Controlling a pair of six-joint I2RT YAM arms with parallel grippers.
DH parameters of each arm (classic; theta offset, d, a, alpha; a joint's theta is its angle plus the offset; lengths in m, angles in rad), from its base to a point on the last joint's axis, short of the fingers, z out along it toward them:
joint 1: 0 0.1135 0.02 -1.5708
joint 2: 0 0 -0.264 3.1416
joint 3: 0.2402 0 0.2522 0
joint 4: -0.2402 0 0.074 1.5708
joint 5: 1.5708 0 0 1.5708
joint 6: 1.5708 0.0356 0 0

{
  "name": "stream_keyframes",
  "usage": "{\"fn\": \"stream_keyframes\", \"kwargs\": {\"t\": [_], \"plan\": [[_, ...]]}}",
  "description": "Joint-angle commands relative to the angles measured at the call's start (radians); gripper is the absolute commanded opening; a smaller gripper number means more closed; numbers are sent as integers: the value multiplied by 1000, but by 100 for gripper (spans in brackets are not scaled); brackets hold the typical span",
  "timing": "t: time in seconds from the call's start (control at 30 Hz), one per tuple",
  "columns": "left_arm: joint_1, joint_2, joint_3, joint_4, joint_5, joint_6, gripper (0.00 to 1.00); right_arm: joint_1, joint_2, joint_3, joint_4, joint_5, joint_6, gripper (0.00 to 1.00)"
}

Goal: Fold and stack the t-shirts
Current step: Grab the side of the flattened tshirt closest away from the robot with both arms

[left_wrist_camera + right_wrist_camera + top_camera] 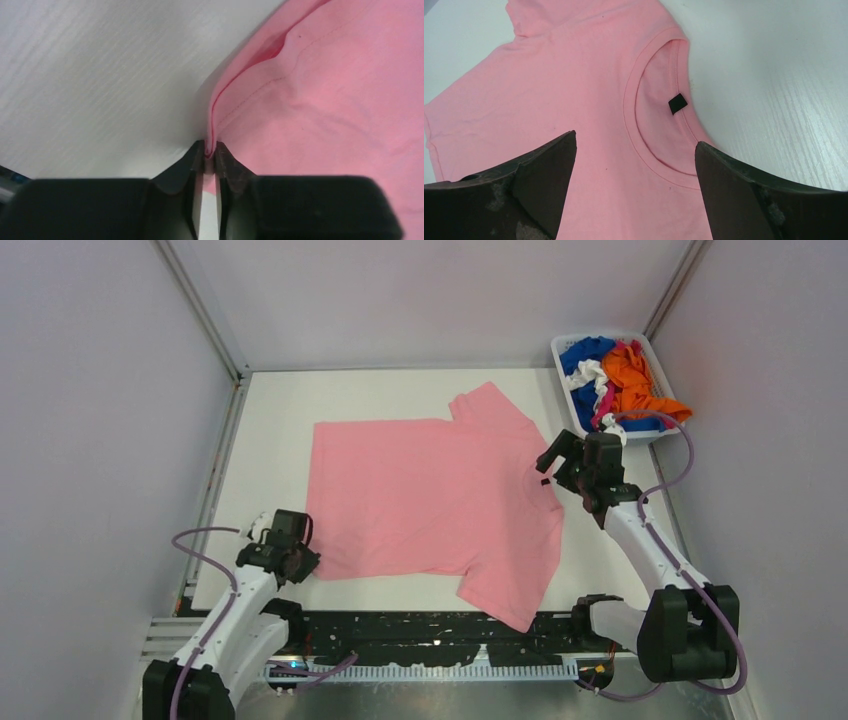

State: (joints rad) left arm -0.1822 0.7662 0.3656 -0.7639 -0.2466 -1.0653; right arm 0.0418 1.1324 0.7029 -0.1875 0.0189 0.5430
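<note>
I will swing my right gripper back from the t-shirt's collar, turn it, then lower it onto the near sleeve's edge, as that sleeve sticks out over the black bar.
A light pink t-shirt (430, 500) lies spread flat on the white table, neck toward the right and hem toward the left. My left gripper (297, 560) sits at the shirt's near left hem corner, and in the left wrist view its jaws (210, 150) are shut on the hem edge (212, 115) of the pink t-shirt (340, 100). My right gripper (556, 458) hovers open over the neck end. In the right wrist view the collar (644, 150) and dark neck label (677, 104) show between the wide-apart fingers (549, 170). More t-shirts (628, 380), orange, blue and white, fill the basket.
A white slotted basket (572, 400) stands at the back right corner, with an orange shirt hanging over its right rim. Grey walls close in the table (380, 390) on three sides. A black rail (420, 635) runs along the near edge between the arm bases.
</note>
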Motion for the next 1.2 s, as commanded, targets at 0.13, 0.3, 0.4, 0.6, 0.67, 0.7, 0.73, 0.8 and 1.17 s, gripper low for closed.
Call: {"fn": "stream_keyframes", "kwargs": {"t": [0.13, 0.3, 0.4, 0.6, 0.67, 0.7, 0.73, 0.8, 1.17], "plan": [[3, 94, 19, 50, -17, -12, 0, -3, 4, 32, -59, 57, -21, 96], [59, 145, 78, 84, -32, 41, 0, 31, -11, 48, -159, 44, -46, 97], [103, 192, 108, 116, -29, 84, 0, 111, -37, 73, -275, 95, -82, 97], [116, 251, 156, 136, -28, 128, 0, 479, -62, 106, -535, 146, -114, 100], [120, 247, 160, 136, -29, 140, 0, 601, -84, 94, -592, 105, -119, 96], [121, 241, 160, 135, -31, 144, 0, 640, -97, 87, -609, 94, -115, 94], [122, 233, 160, 133, -31, 147, 0, 720, -102, 84, -648, 78, -111, 91], [123, 216, 156, 137, -23, 157, 0, 834, -114, 75, -698, 67, -78, 89], [124, 183, 128, 139, 32, 174, 0, 1126, -3, -31, -713, -39, 39, 70]]}}
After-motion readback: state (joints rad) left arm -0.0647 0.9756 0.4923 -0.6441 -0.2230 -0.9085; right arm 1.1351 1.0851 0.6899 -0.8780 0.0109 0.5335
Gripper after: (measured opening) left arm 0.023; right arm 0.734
